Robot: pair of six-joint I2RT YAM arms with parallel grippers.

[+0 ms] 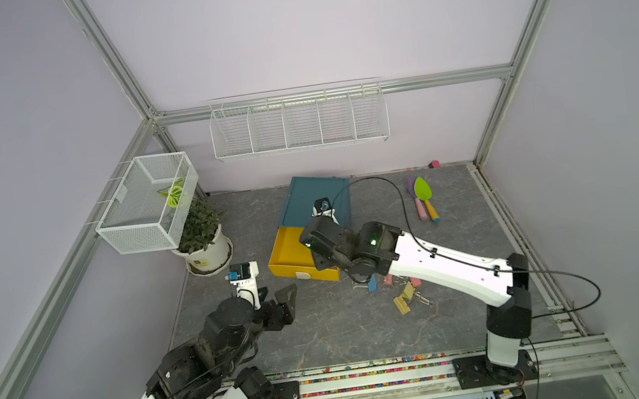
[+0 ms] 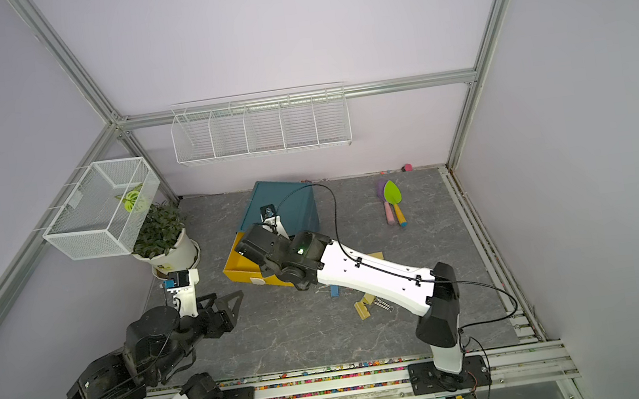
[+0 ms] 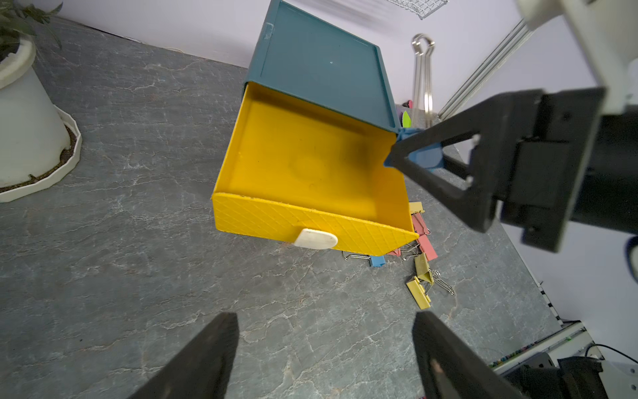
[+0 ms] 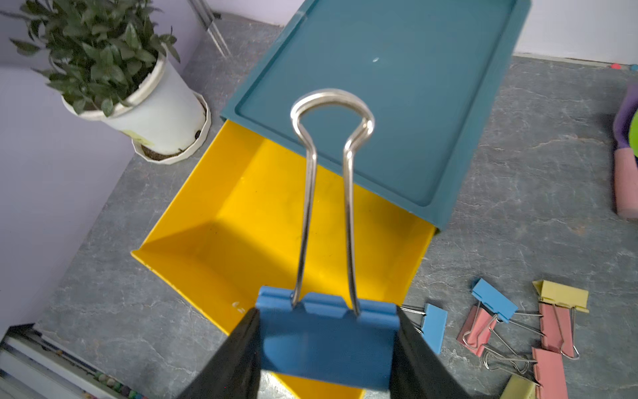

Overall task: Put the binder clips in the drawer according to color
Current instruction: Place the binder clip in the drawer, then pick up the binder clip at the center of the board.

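The blue binder clip (image 4: pixel 328 338) should go down next with my right gripper toward the yellow drawer's empty bottom, inside the drawer's side, and be released there, because that bottom is open below.
The dark-teal cabinet (image 1: pixel 317 196) (image 2: pixel 285 204) stands at the back middle, and its yellow top drawer (image 1: pixel 287 254) (image 3: pixel 310 165) (image 4: pixel 262 224) is pulled out, with nothing lying inside. My right gripper (image 4: pixel 327 312) is shut on a blue binder clip (image 4: pixel 328 338) (image 3: pixel 426 157), held over the drawer's right side with its wire handles pointing away from the wrist. Loose binder clips in blue (image 4: pixel 433 324), pink (image 4: pixel 556 328) and yellow (image 4: pixel 561 293) lie on the table right of the drawer front (image 1: pixel 400 294). My left gripper (image 1: pixel 278 296) (image 3: pixel 324 317) hangs open over bare table, left of the drawer front.
A potted plant (image 1: pixel 206 251) stands left of the cabinet under a white mesh basket (image 1: pixel 148 205). A wire rack (image 1: pixel 298 122) hangs on the back wall. Two toy shovels (image 1: pixel 423 196) lie at the back right. The right arm's cable loops over the cabinet.
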